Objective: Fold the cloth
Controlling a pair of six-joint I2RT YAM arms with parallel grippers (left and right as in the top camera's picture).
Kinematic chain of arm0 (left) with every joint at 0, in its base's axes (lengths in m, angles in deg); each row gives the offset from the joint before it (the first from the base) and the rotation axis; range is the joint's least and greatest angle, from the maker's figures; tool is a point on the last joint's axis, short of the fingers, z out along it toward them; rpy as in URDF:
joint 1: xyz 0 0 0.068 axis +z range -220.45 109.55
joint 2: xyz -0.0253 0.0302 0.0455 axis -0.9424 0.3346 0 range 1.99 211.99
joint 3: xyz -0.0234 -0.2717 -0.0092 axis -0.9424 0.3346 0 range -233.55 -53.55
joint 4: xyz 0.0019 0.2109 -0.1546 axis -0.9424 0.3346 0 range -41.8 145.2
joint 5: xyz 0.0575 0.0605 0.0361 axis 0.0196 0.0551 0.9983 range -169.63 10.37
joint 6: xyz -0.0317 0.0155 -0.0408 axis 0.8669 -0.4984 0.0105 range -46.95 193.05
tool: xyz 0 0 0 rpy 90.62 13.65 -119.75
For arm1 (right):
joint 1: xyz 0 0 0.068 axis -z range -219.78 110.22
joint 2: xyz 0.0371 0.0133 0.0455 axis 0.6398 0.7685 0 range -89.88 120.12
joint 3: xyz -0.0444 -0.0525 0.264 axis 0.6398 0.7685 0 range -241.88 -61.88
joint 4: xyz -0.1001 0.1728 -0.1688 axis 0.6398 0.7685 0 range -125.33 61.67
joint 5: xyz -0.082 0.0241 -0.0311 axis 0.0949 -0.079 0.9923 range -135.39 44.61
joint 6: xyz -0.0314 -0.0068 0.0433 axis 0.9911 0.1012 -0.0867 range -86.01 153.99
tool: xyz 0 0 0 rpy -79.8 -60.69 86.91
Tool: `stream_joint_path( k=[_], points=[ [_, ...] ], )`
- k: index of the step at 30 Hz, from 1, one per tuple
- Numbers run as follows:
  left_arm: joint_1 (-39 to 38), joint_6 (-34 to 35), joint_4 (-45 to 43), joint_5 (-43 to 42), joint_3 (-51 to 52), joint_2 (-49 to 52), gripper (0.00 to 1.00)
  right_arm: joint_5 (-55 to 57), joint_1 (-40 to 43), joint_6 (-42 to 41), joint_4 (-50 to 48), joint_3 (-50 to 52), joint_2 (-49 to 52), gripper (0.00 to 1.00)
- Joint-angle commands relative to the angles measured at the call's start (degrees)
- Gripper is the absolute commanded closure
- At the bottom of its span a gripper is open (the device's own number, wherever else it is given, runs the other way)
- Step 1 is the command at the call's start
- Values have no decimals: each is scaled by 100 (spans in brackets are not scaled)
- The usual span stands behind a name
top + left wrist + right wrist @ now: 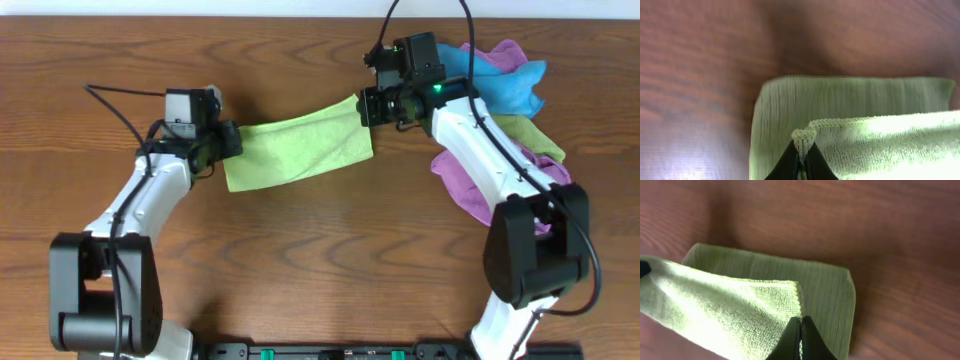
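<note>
My left gripper lowers and moves outward next toward the lower layer's far corner (772,88) to release, because that corner shows past the hem I hold.
The lime-green cloth (300,152) hangs stretched between my two grippers above the wooden table, its lower half lying on the wood. My left gripper (228,140) is shut on the cloth's left corner; in the left wrist view the pinched corner (804,137) bunches between the fingertips (802,159). My right gripper (366,106) is shut on the right corner; in the right wrist view the fingertips (800,330) pinch the hem of the upper layer (730,310), with the lower layer (825,295) flat on the table beneath.
A pile of other cloths lies at the back right: blue (505,85), purple (470,185) and olive-green (530,132). My right arm reaches over that pile. The table is brown wood (320,260).
</note>
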Motion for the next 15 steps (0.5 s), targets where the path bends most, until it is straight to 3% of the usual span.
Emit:
stream_joint_path(
  k=[1, 7, 15],
  points=[
    [-35, -96, -35, 691, -59, 181, 94, 133, -33, 127, 33, -76, 234, 99],
    [-105, -271, 431, 1620, -50, 181, 94, 800, -55, 275, 564, -37, 284, 99],
    [-535, -337, -109, 2153, -48, 256, 94, 813, -146, 243, 328, -2, 494, 99]
  ],
)
